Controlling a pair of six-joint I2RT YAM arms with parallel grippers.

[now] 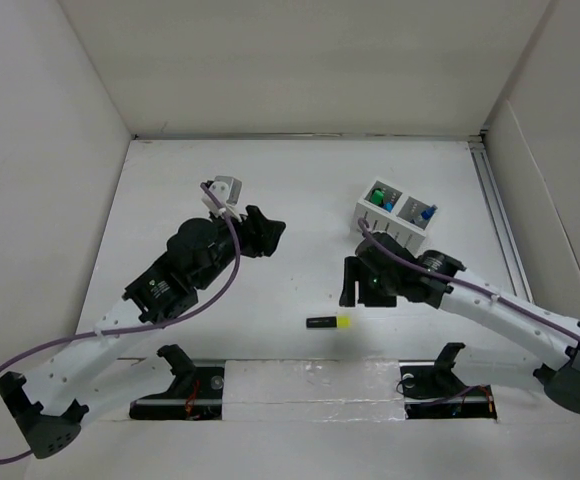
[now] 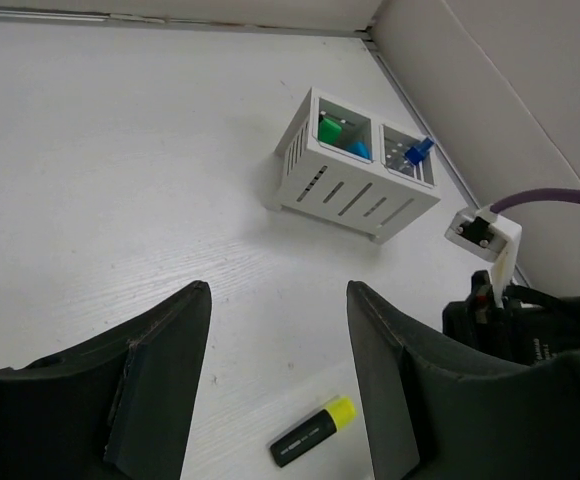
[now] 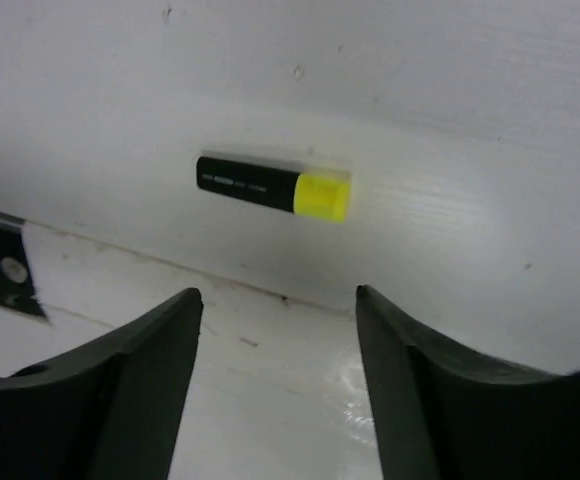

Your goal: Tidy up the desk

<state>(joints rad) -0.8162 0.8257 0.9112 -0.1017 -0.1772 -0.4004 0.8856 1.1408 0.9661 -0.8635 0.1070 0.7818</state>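
The highlighter lies crosswise to my right gripper's fingers, so next I will lower that gripper toward the highlighter's yellow cap (image 1: 343,322) (image 3: 321,197) and nudge that end of the highlighter round between the fingers.
A black highlighter with a yellow cap (image 1: 328,322) lies flat on the white desk (image 1: 300,190) near its front edge; it also shows in the left wrist view (image 2: 314,431) and the right wrist view (image 3: 272,187). My right gripper (image 1: 353,281) is open and empty, just above and right of the highlighter, apart from it. My left gripper (image 1: 268,230) is open and empty, over the desk's left middle. A small white two-compartment slotted box (image 1: 395,214) stands at the right back, holding green and blue items; it also shows in the left wrist view (image 2: 355,168).
White panels wall the desk on the left, back and right. A metal rail (image 1: 498,215) runs along the right edge. A shiny white strip (image 1: 310,385) lies along the front by the arm bases. The right arm's wrist (image 2: 530,320) is at right in the left wrist view.
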